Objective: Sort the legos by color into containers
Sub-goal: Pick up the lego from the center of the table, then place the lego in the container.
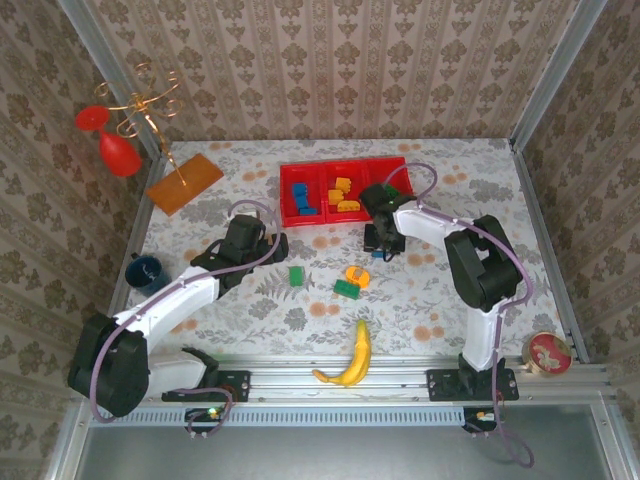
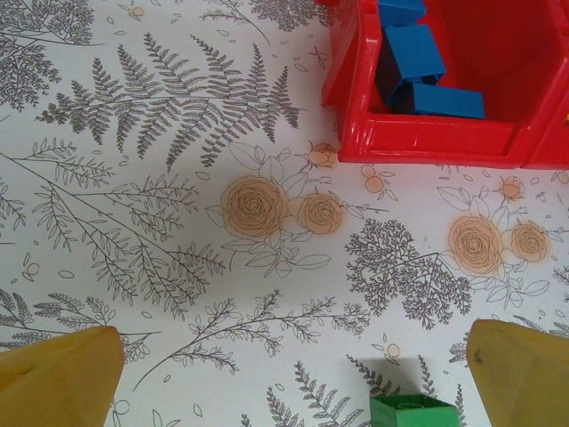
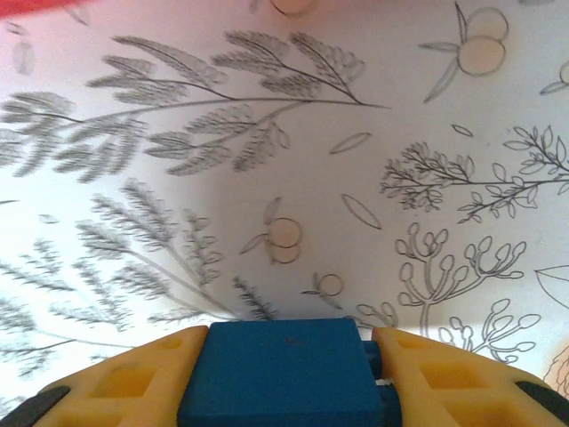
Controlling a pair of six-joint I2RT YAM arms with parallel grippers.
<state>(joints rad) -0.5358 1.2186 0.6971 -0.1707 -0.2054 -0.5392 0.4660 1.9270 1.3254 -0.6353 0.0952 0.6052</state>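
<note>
The right gripper lifts and moves outward across the red tray (image 1: pixel 340 222) to the container with blue legos next and releases its lego there, because its color matches theirs.
My right gripper (image 3: pixel 284 378) is shut on a blue lego (image 3: pixel 284 369), its yellow fingers (image 3: pixel 133 381) pressed to both sides, low over the patterned table. From above, this gripper (image 1: pixel 382 246) sits just in front of the red tray (image 1: pixel 340 222). The tray's left container holds blue legos (image 1: pixel 303 198) and the middle one orange legos (image 1: pixel 344 193); my right arm covers most of the right container. Two green legos (image 1: pixel 296 275) (image 1: pixel 346 288) and an orange lego (image 1: pixel 356 273) lie on the table. My left gripper (image 2: pixel 293 378) is open above the table, with a green lego (image 2: pixel 413 414) near its right finger.
A yellow banana (image 1: pixel 352 358) lies near the front edge. An orange board (image 1: pixel 185 183) and a gold stand with red pieces (image 1: pixel 120 150) are at the back left. A dark blue cup (image 1: pixel 145 272) stands at the left, a round tin (image 1: pixel 547 352) at the front right.
</note>
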